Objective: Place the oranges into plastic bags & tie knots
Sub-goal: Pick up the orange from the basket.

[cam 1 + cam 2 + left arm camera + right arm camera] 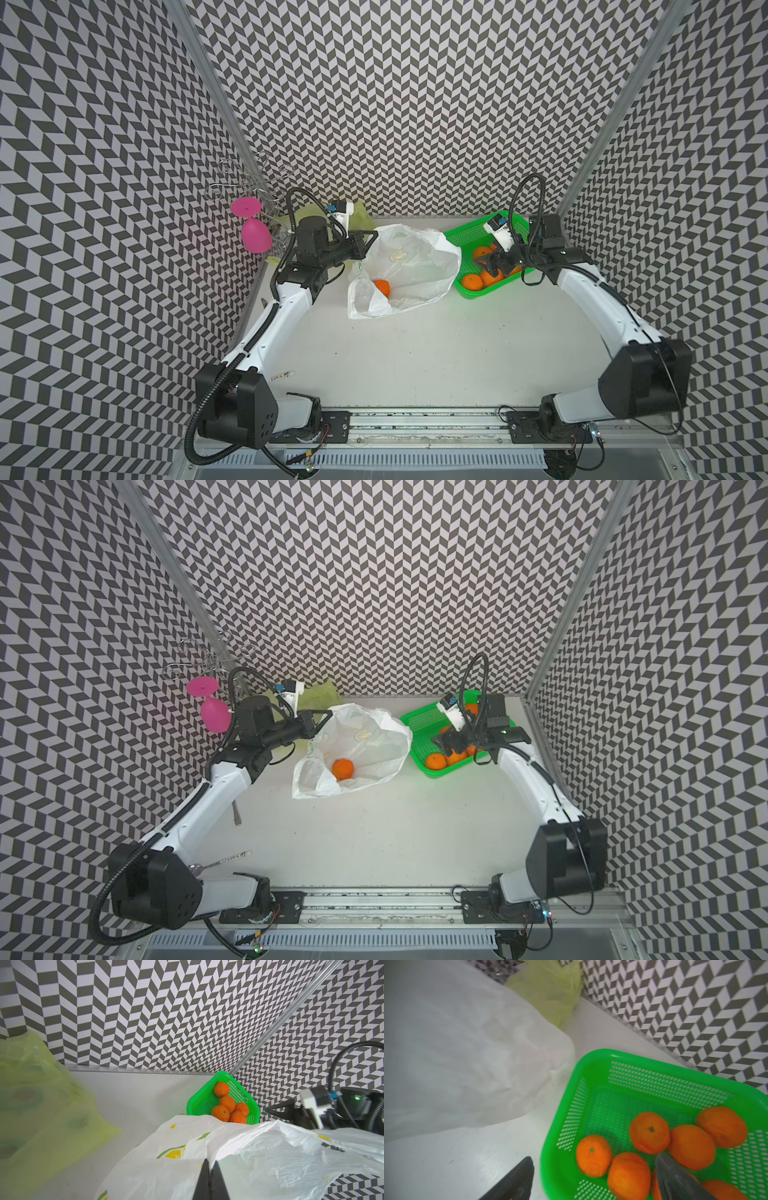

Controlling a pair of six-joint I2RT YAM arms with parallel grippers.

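My right gripper needs to tip and go down outward into the basket [654, 1084] next, around the farther orange by the basket's bare mesh bottom. That open side of the basket has room for a finger.
A white plastic bag [415, 266] with lemon prints lies at the back middle of the table, its mouth held up and open. One orange [382, 287] sits inside it. My left gripper [210, 1164] is shut on the bag's rim [259, 1157]. Several oranges [650, 1132] lie in a green mesh basket [654, 1084] at the back right. My right gripper [594, 1158] hovers open over the basket's near-left corner. One of its fingers [517, 1180] is outside the rim and the other is above the fruit, holding nothing. A yellow-green bag [41, 1105] lies crumpled behind the left arm. No knots show.
A pink wine glass [253, 232] hangs upside down from a wire rack [249, 183] at the back left corner. Metal cutlery [237, 812] lies beside the left arm. Patterned walls close in the table on three sides. The basket [465, 239] touches the white bag's right side.
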